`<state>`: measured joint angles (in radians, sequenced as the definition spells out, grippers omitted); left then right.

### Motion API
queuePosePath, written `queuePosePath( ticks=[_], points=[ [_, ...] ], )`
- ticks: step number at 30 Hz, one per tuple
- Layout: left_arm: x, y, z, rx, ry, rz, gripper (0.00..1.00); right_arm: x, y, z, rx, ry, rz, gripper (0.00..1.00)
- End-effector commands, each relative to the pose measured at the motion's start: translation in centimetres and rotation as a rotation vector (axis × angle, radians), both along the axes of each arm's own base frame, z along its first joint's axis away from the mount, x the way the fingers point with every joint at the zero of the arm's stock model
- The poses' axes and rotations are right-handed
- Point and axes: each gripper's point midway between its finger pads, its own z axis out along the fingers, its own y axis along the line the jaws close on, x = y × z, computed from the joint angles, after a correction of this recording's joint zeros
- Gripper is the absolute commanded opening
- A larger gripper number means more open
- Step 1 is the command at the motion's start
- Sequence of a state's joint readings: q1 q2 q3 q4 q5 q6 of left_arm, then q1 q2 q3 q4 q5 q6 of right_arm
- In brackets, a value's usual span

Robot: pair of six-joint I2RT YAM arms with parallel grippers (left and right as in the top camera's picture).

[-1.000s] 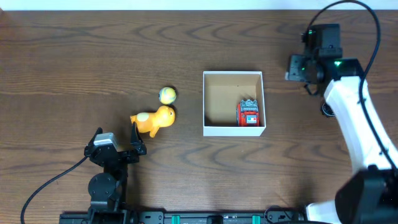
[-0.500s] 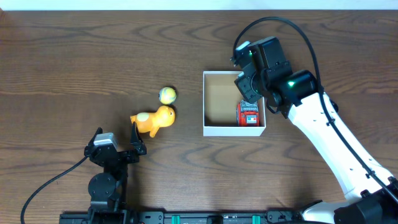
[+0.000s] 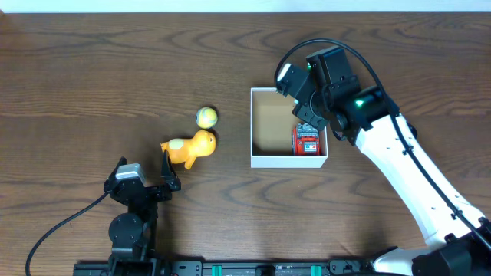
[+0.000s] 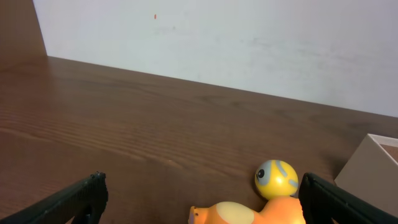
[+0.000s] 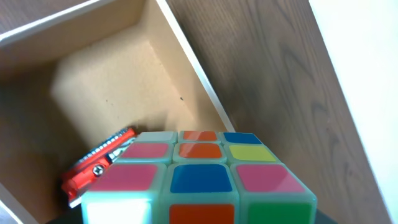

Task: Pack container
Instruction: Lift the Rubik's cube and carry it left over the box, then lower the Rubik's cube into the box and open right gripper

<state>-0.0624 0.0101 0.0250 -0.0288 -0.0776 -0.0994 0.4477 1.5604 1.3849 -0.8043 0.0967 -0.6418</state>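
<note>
The colour cube [image 5: 199, 180] goes down past the container's rim in my right gripper next. It then gets released on the container's bare bottom, between the red toy and the container's far side.
The container [image 3: 288, 159] is a white-walled square box with a brown inside at the table's middle; it also shows in the right wrist view [image 5: 186, 56] and the left wrist view [image 4: 367, 168]. A red toy [image 3: 308, 140] lies in its right half, also visible in the right wrist view [image 5: 99, 163]. My right gripper [image 3: 295, 83] is shut on a colour cube [image 5: 199, 180] and holds it over the box's back right corner. My left gripper [image 3: 143, 165] is open and empty, raised above the table at the front left, just in front of an orange toy [image 3: 190, 148].
A yellow ball [image 3: 206, 117] with a face lies touching the orange toy, left of the box; it also shows in the left wrist view [image 4: 276, 179], with the orange toy [image 4: 249, 214] in front. A white wall runs along the table's far edge.
My right arm swung in from the far right, carrying the cube over the box's back right corner, then shifted slightly left. The left arm and the toys have not moved.
</note>
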Motion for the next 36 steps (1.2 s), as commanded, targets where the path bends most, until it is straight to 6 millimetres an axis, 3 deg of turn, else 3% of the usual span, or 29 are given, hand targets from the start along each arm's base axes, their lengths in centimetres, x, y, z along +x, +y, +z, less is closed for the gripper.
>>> queuePosePath(
  ticks=[1, 11, 18, 27, 36],
  points=[
    [-0.1, 0.2, -1.8, 0.021, 0.053, 0.007, 0.98, 0.2, 0.5, -0.9, -0.036, 0.014, 0.070, 0.45],
    [-0.1, 0.2, -1.8, 0.021, 0.053, 0.007, 0.98, 0.6, 0.8, -6.6, -0.104, 0.146, 0.104, 0.47],
    [-0.1, 0.2, -1.8, 0.021, 0.053, 0.007, 0.98, 0.9, 0.7, -9.3, -0.151, 0.194, 0.132, 0.47],
    [-0.1, 0.2, -1.8, 0.021, 0.053, 0.007, 0.98, 1.8, -0.3, -11.3, -0.169, 0.222, 0.123, 0.51],
    [-0.1, 0.2, -1.8, 0.021, 0.053, 0.007, 0.98, 3.0, -1.9, -11.2, -0.162, 0.203, 0.096, 0.46]
  ],
)
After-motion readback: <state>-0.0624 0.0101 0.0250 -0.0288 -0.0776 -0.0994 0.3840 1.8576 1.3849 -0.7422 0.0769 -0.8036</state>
